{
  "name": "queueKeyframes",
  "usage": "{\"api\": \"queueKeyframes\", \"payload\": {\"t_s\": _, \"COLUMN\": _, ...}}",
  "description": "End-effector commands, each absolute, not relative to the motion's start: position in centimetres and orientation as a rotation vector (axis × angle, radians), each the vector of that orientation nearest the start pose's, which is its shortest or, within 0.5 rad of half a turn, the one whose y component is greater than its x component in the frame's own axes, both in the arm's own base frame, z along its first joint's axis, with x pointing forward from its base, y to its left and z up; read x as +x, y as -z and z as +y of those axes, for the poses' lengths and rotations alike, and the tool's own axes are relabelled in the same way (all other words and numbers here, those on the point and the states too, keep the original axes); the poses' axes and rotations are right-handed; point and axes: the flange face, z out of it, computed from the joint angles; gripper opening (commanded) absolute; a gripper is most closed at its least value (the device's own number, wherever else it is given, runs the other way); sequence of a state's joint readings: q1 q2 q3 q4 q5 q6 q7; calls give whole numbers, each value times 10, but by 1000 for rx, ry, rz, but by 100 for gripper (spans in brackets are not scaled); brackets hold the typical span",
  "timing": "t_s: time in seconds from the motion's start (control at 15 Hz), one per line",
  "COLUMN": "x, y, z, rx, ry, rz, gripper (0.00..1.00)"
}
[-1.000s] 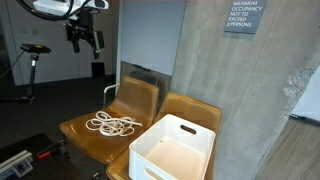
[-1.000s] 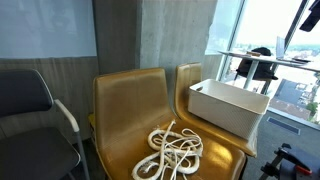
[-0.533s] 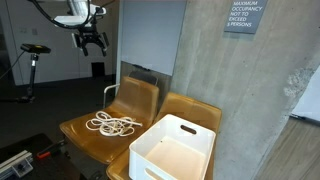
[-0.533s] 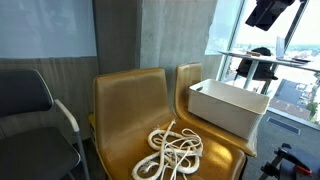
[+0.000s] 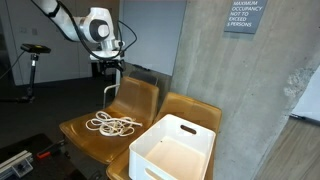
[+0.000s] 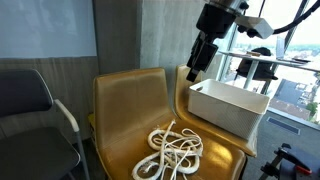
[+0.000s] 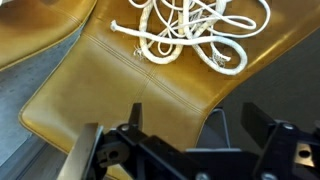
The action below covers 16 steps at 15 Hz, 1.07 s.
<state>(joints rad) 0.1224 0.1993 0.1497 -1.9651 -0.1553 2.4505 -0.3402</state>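
Note:
I will next move my gripper toward the top in the wrist view and go down to the crossing parts of the tangled rope (image 5: pixel 113 124) (image 7: pixel 188 22), since the rope is far below.
My gripper (image 5: pixel 108 66) hangs in the air above the back of a tan chair (image 5: pixel 132 100), open and empty. It also shows in an exterior view (image 6: pixel 197 58). A tangled white rope (image 5: pixel 114 124) lies on that chair's seat, well below the gripper. In the wrist view the rope (image 7: pixel 190 33) lies at the top, on the tan seat (image 7: pixel 100 90), and the two dark fingers (image 7: pixel 190 125) stand apart with nothing between them.
A white plastic bin (image 5: pixel 175 148) sits on the neighbouring tan chair (image 5: pixel 195 112); it also shows in an exterior view (image 6: pixel 230 106). A concrete pillar (image 5: pixel 235 80) stands behind. A grey chair (image 6: pixel 30 110) stands beside the rope chair. A window and a desk (image 6: pixel 262 62) lie beyond.
The arm has swung down and across toward the chairs; the gripper now hangs above the chair back, nearer the rope and the bin.

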Motion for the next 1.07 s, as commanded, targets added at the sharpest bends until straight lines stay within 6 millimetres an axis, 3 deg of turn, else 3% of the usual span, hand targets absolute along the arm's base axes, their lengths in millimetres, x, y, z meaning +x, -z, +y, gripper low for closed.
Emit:
{"api": "queueKeyframes", "payload": {"t_s": 0.0, "x": 624, "y": -348, "z": 161, "rx": -2930, "ry": 427, "rz": -1336, "gripper": 100}}
{"api": "queueKeyframes", "payload": {"t_s": 0.47, "x": 637, "y": -235, "z": 194, "rx": -2748, "ry": 312, "rz": -1873, "gripper": 100}}
{"api": "queueKeyframes", "payload": {"t_s": 1.0, "x": 684, "y": -141, "z": 200, "rx": -2631, "ry": 195, "rz": -2176, "gripper": 100}}
